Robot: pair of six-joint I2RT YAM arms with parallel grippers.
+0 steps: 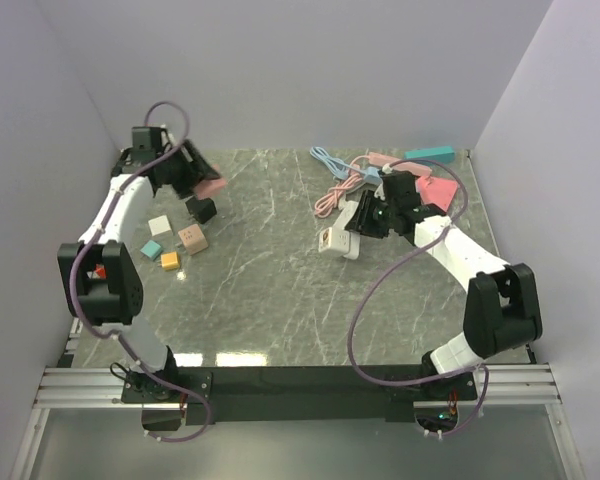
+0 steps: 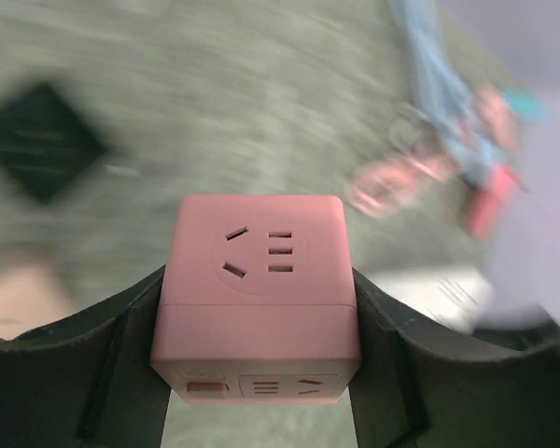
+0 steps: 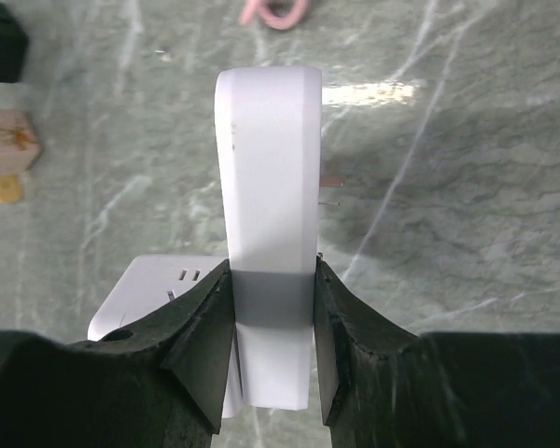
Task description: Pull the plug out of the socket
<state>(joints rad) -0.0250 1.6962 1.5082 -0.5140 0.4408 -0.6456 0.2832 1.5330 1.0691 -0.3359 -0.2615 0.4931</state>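
Observation:
The left gripper moves down and toward the left in the top view next, onto the table beside the black cube, since the pink cube socket's outlets are empty.
My left gripper [image 1: 200, 180] is shut on a pink cube socket [image 1: 213, 186] and holds it above the table's back left. In the left wrist view the pink cube [image 2: 257, 280] sits between the fingers of the gripper [image 2: 257, 322], its outlet faces empty. My right gripper [image 1: 356, 228] is shut on a white plug [image 1: 352, 243] at mid-right. In the right wrist view the plug [image 3: 266, 168] stands upright in the gripper [image 3: 271, 327], its metal prongs [image 3: 329, 183] bare on the right side. A white cube socket [image 3: 154, 294] is joined to its left side and held up with it, also seen from the top [image 1: 329, 240].
A black cube [image 1: 201, 209] and several small cubes [image 1: 185, 238] lie at the left. Pink and blue cables [image 1: 335, 180], a teal power strip [image 1: 430, 153] and a red piece [image 1: 440, 190] lie at the back right. Walls close in left, back and right.

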